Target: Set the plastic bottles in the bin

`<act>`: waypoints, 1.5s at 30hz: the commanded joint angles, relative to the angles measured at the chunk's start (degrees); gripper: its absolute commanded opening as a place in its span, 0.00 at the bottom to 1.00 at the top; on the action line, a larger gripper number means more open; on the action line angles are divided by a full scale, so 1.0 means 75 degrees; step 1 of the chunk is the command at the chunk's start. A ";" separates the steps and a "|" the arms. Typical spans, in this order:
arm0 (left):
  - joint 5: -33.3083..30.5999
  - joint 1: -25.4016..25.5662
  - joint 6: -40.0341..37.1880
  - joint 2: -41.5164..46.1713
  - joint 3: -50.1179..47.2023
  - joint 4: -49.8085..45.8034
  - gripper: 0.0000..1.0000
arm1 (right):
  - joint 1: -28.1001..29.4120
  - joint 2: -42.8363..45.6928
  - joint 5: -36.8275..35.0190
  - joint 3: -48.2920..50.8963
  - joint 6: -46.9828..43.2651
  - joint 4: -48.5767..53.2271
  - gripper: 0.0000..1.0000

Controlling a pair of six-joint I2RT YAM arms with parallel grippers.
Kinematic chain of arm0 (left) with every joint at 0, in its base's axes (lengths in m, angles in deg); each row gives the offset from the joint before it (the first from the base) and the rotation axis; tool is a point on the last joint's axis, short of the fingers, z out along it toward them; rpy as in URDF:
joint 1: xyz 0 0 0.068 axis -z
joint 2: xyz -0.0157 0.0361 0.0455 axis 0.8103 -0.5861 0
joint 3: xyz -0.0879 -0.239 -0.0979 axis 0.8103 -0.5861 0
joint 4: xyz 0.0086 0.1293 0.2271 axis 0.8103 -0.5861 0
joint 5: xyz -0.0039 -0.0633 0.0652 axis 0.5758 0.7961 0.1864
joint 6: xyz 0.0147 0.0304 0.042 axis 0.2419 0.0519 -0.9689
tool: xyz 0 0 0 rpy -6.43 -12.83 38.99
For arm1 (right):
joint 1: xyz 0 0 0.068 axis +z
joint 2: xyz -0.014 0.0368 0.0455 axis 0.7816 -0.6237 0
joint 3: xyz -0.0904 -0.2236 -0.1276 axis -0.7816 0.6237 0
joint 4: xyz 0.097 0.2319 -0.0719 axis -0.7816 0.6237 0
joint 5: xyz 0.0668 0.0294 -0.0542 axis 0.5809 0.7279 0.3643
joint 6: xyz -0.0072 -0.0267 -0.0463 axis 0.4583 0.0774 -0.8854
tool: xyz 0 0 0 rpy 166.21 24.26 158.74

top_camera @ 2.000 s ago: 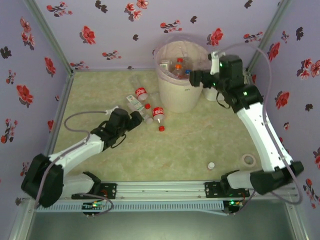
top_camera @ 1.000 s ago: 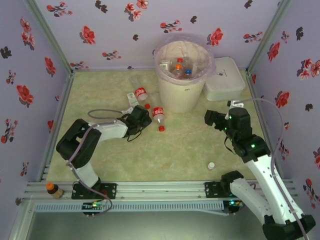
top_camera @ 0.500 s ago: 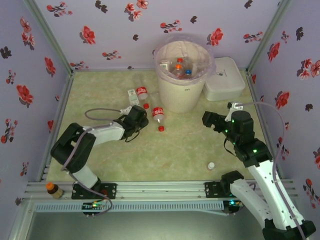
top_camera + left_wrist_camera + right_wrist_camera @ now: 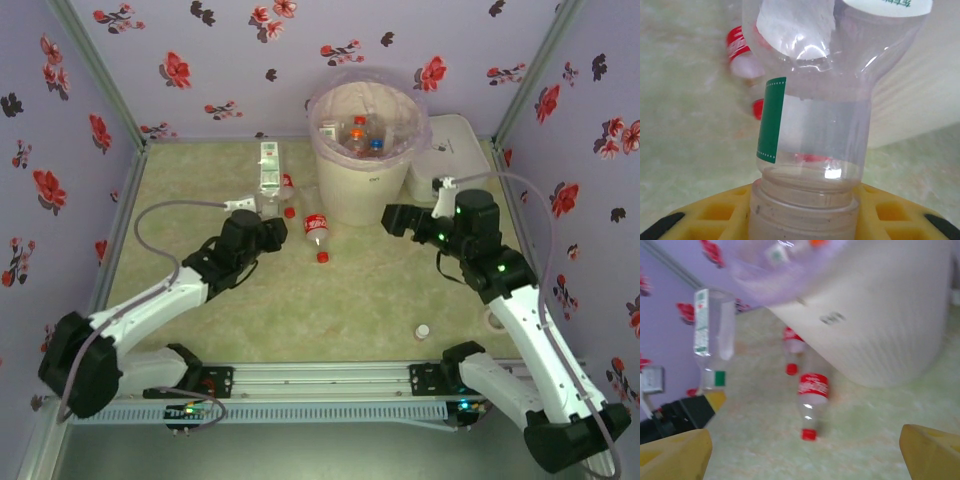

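My right gripper should next move across the front of the bin and close on the base of the held bottle (image 4: 269,148) (image 4: 715,294), because my left gripper covers only the neck of the bottle.
My left gripper (image 4: 262,232) is shut on the neck of a clear plastic bottle (image 4: 268,168) with a green-white label, held up off the table left of the bin; the neck (image 4: 805,205) sits between yellow fingers (image 4: 715,215). The bin (image 4: 365,150), a cream bucket with a pinkish liner, holds several bottles. A red-labelled bottle (image 4: 316,232) with a red cap lies in front of the bin, also seen as bottle (image 4: 812,395). Another red-labelled bottle (image 4: 287,190) lies behind the held one. My right gripper (image 4: 395,220) is open and holds nothing, its jaws (image 4: 805,455) facing the lying bottle.
A flat white lidded box (image 4: 455,150) sits right of the bin, partly behind my right arm. A small white-capped item (image 4: 423,331) lies near the front right. Purple flowered walls close in the table on three sides.
My left gripper closed on the green-labelled bottle and lifted it bottom-up off the table, neck down. My right arm came down and drew back, toward the bin's front.
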 commanded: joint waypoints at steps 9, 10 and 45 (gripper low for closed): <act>0.2112 0.0565 -0.1617 0.1757 -0.0966 0.0781 0.08 | 0.1463 -0.2283 0.1371 -0.1733 0.0614 -0.2219 0.95; 0.2284 0.0625 -0.1697 0.1808 -0.1007 0.0878 0.07 | 0.1510 -0.2450 0.1468 -0.1809 0.0699 -0.2378 0.97; 0.2354 0.1083 -0.2367 0.2492 -0.1305 0.0944 0.94 | 0.1379 -0.3250 -0.0115 -0.4545 -0.1309 -0.0383 0.56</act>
